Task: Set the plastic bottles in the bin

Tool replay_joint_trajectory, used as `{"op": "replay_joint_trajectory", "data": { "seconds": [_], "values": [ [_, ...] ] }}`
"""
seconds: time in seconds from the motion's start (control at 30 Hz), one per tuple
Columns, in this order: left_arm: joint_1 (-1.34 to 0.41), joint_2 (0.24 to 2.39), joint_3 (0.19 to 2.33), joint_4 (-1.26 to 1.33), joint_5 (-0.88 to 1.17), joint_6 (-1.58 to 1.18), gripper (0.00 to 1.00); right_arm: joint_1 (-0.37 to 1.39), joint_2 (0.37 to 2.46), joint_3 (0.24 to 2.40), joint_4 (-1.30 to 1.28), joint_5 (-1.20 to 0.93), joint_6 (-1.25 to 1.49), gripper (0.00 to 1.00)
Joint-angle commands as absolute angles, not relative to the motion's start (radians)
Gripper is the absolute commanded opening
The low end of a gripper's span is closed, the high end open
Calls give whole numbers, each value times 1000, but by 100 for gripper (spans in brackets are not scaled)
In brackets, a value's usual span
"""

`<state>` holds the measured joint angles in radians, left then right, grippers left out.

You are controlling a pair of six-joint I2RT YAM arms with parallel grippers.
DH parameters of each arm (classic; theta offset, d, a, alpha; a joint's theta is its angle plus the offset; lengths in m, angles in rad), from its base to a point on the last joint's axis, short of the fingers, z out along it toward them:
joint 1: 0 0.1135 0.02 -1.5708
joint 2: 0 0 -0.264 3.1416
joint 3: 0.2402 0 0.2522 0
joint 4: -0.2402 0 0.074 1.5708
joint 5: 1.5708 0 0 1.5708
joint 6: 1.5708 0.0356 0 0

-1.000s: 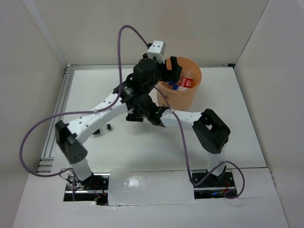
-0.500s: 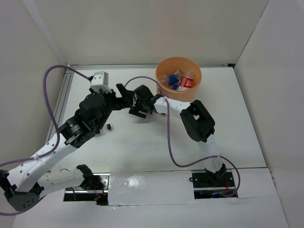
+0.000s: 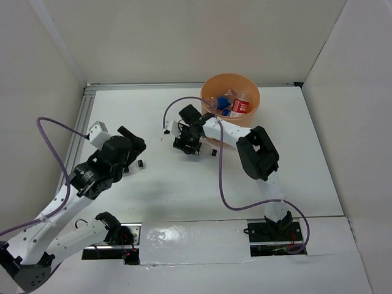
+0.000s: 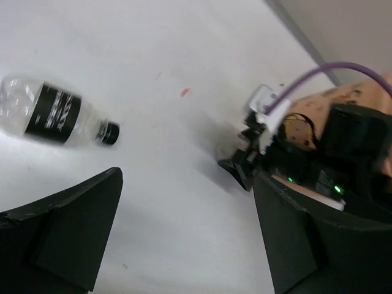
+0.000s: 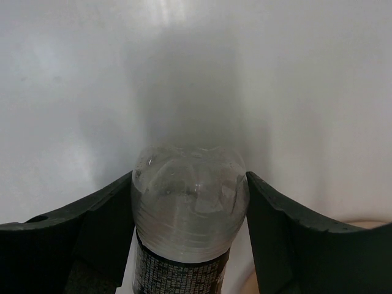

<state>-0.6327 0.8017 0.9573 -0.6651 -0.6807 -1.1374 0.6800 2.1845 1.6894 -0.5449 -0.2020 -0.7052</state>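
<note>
The bottle next goes up past the bin's rim, then outward over the bin's open top (image 3: 228, 94) for my right gripper's release, since the bin's top stands higher and outward.
The peach-orange bin (image 3: 245, 124) stands at the back and holds several plastic bottles (image 3: 240, 105) with red and blue labels. My right gripper (image 3: 187, 142) is low over the table just left of the bin. In the right wrist view it (image 5: 190, 177) is shut on a clear bottle with a black label (image 5: 188, 202), a finger pressing each side. Another clear bottle with a black label and black cap (image 4: 55, 113) lies on the table; from above it (image 3: 137, 165) is partly hidden by my left arm. My left gripper (image 3: 133, 139) is open and empty (image 4: 187, 177) above the table near this bottle.
White walls close the table on the left, back and right. A metal rail (image 3: 76, 141) runs along the left edge. Purple cables (image 3: 55, 131) loop off both arms. The bin's side (image 4: 334, 98) shows behind my right arm in the left wrist view.
My left arm has swung from the bin's rim back to the near left, jaws open. My right gripper has shifted down toward the table.
</note>
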Motion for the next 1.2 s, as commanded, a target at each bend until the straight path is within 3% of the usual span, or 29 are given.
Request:
{"op": "replay_joint_trajectory", "data": {
  "seconds": [0.0,0.27,0.4,0.53,0.6,0.7,0.83,0.87,0.93,1.17],
  "values": [
    [-575,874,974,-821,-606,-1426,100,687,2080,1678,-745,-400,-733,31],
    [-402,949,953,-856,-442,-1565,100,629,1907,1934,-795,-759,-628,31],
    [-305,995,965,-919,-349,-1582,100,549,1873,2046,-648,-871,-400,31],
    [-246,1075,937,-928,-278,-1582,100,485,1833,2092,-462,-763,-275,31],
    [-232,1094,919,-902,-267,-1572,100,459,1833,2118,-428,-629,-290,33],
    [-221,1103,882,-871,-267,-1563,100,358,1844,2118,-399,-589,-307,36],
    [-212,1141,861,-834,-291,-1543,100,261,1865,2057,-408,-669,-406,51],
    [-212,1153,861,-824,-301,-1543,100,252,1879,2057,-422,-689,-428,72],
    [-203,1193,851,-813,-311,-1532,100,236,1891,2045,-475,-705,-448,97],
    [-202,1287,851,-764,-396,-1532,100,149,1729,1843,-442,-877,-431,100]
  ]
}}
